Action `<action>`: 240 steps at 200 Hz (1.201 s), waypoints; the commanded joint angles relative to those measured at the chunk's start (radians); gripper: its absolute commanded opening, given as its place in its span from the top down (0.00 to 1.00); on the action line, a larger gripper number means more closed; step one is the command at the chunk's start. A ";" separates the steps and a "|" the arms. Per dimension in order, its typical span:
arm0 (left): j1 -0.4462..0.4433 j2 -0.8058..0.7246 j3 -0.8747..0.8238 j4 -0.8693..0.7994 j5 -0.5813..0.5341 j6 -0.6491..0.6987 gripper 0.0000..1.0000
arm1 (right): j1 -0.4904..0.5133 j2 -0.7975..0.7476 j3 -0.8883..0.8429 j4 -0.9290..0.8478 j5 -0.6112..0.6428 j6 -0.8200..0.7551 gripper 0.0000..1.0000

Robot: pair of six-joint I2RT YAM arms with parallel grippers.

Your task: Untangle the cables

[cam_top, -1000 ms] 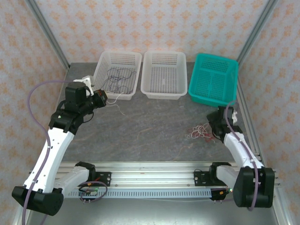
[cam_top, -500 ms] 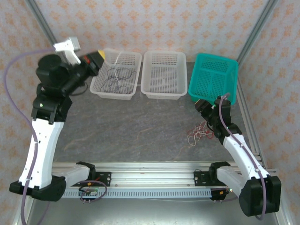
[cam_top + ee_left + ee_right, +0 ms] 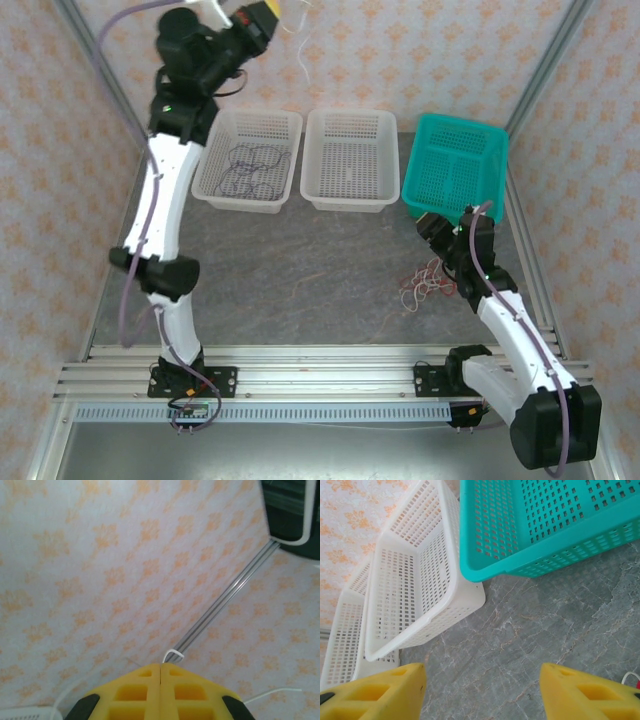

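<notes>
My left gripper moves down and across over the middle white basket next and lets go of the thin white cable, since that basket is empty.
My left gripper (image 3: 262,12) is raised high against the back wall, above the left white basket (image 3: 212,160). Its yellow fingers (image 3: 135,690) are shut on a thin white cable (image 3: 173,654) (image 3: 300,35), which loops out at the tips and dangles beside the gripper. Dark purple-grey cables (image 3: 250,165) lie coiled in the left white basket. A small tangle of reddish and white cables (image 3: 420,283) lies on the table at the right. My right gripper (image 3: 430,225) hovers just behind that tangle, open, with bare table between its fingers (image 3: 385,690).
A middle white basket (image 3: 312,160) and a teal basket (image 3: 495,140) stand at the back; both appear close ahead in the right wrist view, white (image 3: 420,580) and teal (image 3: 545,525). The grey marble table (image 3: 300,270) stretches between the arms. Metal frame posts (image 3: 100,70) flank the sides.
My left arm has swung up from beside the left basket to high against the back wall, carrying the white cable. My right gripper rose off the tangle, opened slightly, then held still.
</notes>
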State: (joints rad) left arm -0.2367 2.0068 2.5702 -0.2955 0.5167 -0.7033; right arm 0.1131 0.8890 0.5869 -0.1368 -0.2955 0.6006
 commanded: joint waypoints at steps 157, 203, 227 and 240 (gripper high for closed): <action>-0.208 -0.207 -0.400 -0.302 -0.199 0.282 0.22 | -0.030 -0.036 0.042 -0.366 0.315 0.088 0.34; -0.337 -0.647 -1.050 -0.040 -0.141 0.297 0.21 | -0.105 0.168 0.032 -0.353 0.117 0.032 0.28; -0.404 -0.742 -1.265 -0.025 -0.144 0.287 0.22 | -0.105 0.285 0.042 -0.297 0.006 -0.005 0.27; -0.437 -0.770 -1.375 0.009 -0.149 0.259 0.22 | -0.104 0.357 0.051 -0.273 -0.050 0.021 0.30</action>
State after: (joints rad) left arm -0.6285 1.2209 1.3804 -0.3298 0.3599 -0.4316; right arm 0.0086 1.1549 0.6109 -0.4511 -0.2150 0.6289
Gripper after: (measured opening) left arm 0.784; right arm 0.725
